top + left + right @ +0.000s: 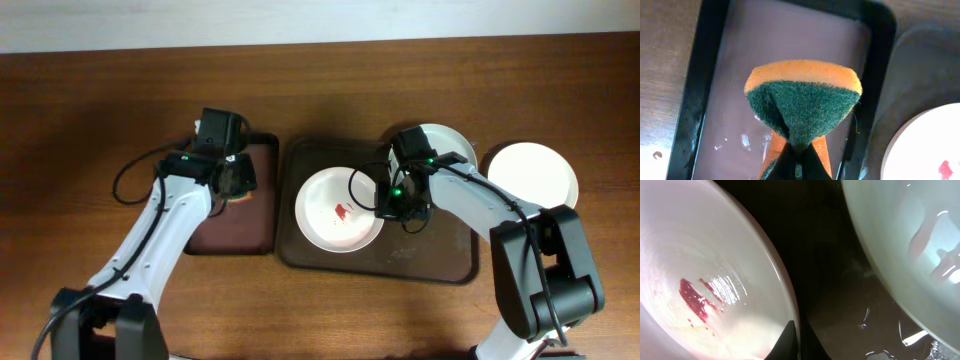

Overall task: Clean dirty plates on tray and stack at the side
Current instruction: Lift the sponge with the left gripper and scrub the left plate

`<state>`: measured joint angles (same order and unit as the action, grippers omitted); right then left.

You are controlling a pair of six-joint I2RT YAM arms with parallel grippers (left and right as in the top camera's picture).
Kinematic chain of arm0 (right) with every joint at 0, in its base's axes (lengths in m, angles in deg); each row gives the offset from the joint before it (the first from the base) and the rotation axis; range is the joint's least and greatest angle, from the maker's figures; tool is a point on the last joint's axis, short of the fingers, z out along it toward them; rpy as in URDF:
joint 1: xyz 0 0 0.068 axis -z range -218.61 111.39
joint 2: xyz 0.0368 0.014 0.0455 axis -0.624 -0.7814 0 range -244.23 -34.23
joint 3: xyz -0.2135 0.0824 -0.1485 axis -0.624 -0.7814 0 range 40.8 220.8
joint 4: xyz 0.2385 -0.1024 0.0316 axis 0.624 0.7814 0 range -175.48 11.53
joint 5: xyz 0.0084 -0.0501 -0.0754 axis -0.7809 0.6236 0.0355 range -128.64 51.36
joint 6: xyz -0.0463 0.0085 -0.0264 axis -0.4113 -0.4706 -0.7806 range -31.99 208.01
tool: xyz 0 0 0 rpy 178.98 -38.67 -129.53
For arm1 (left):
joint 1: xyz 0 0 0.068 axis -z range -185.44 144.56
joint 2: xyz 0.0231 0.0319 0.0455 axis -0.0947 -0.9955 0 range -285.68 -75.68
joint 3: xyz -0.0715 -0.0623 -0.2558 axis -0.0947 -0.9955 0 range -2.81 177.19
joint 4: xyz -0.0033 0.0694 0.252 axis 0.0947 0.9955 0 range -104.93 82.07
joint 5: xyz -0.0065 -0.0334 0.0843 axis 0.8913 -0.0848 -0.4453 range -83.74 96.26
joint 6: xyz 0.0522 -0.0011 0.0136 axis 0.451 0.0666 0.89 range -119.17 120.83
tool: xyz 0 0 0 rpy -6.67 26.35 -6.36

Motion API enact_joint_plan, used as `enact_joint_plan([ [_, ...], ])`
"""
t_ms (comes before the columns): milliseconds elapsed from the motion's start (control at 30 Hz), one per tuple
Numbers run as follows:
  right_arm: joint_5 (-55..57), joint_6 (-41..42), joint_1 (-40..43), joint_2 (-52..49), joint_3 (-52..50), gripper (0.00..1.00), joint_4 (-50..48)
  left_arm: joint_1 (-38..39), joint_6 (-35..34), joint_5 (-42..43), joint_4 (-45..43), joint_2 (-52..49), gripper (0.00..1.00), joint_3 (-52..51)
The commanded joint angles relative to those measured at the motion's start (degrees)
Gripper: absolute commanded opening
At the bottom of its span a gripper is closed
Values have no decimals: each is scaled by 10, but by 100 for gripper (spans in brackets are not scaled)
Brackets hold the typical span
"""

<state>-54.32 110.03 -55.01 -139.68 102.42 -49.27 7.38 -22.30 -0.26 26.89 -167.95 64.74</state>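
I need to carry the sponge (804, 107) over with my left gripper to scrub the red smear on the held plate. Then I need to bring it back and lower it onto the small dark tray (735, 125).
A white plate with a red smear (338, 209) sits on the large brown tray (440, 262). My right gripper (388, 205) is shut on this plate's right rim; the wrist view shows the rim (785, 292) between the fingers (797, 340) and the smear (694, 298). A second white plate (450, 145) leans at the tray's back right; it also shows in the right wrist view (900, 240). A third plate (533, 175) lies on the table to the right. My left gripper (237, 180) is shut on an orange and green sponge (804, 107) above the small dark tray (775, 45).
The small dark tray (235, 235) lies left of the large tray, with water drops (747, 142) on it. Wooden table surrounds both trays. The smeared plate's edge (925, 150) shows at the right in the left wrist view.
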Motion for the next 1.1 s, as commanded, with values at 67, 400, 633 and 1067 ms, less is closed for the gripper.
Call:
enact_joint_plan([
  [67,12,-8,-5,10,2,4,4,-2,7,-10,3,-6,0,-2],
  [400,12,-8,-5,10,2,4,4,-2,7,-8,3,-6,0,-2],
  [633,12,-8,-5,10,2,4,4,-2,7,-2,47,-6,0,-16],
  [1067,12,-8,-5,10,2,4,5,123,-95,298,-188,-61,0,-24],
])
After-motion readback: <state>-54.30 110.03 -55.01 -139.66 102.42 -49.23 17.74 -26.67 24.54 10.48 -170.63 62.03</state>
